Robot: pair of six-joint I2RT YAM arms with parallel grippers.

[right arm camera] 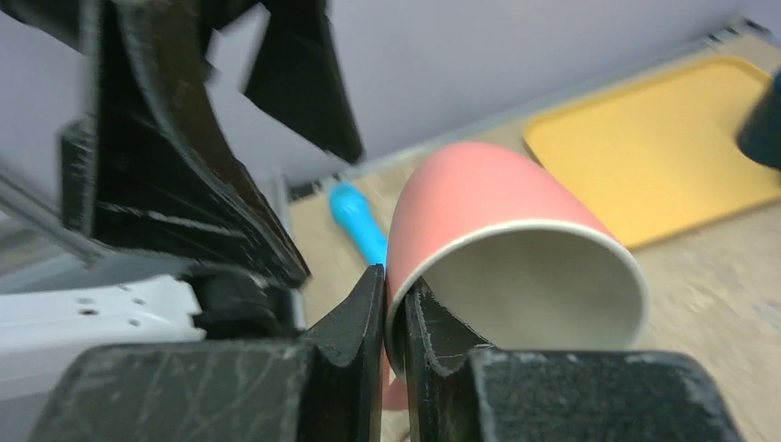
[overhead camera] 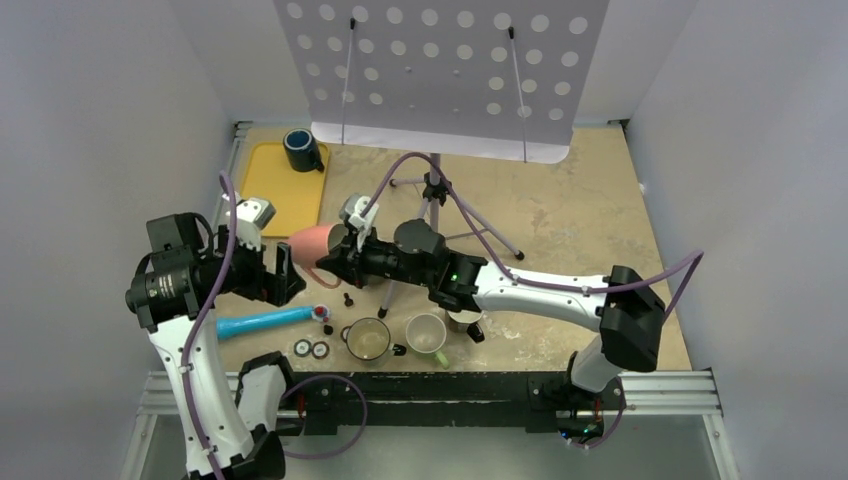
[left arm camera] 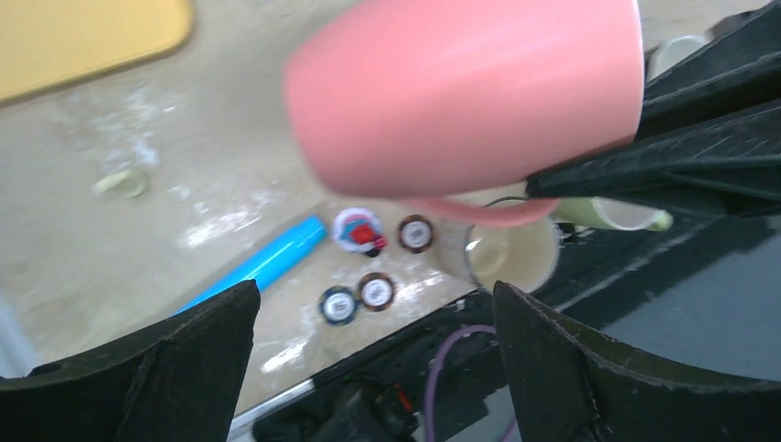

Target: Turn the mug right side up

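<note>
The right gripper turns downward next and brings the mug down onto the tabletop beneath my forearm. That spot lies below the mug, to its right in the top view.
The pink mug (overhead camera: 313, 241) is held on its side above the table, its base pointing left and its open mouth facing the right arm. My right gripper (overhead camera: 338, 255) is shut on the mug's rim (right arm camera: 396, 304), one finger inside the wall and one outside. The mug fills the top of the left wrist view (left arm camera: 470, 92), its handle hanging below. My left gripper (overhead camera: 283, 272) is open and empty, just left of and below the mug's base, its fingers (left arm camera: 198, 354) wide apart and not touching it.
On the table below lie a blue cylinder (overhead camera: 262, 321), several small round discs (overhead camera: 311, 348), a cream mug (overhead camera: 368, 339) and a light green mug (overhead camera: 427, 333). A dark blue mug (overhead camera: 299, 150) stands on a yellow tray (overhead camera: 268, 190) at back left. A perforated stand (overhead camera: 440, 70) rises behind.
</note>
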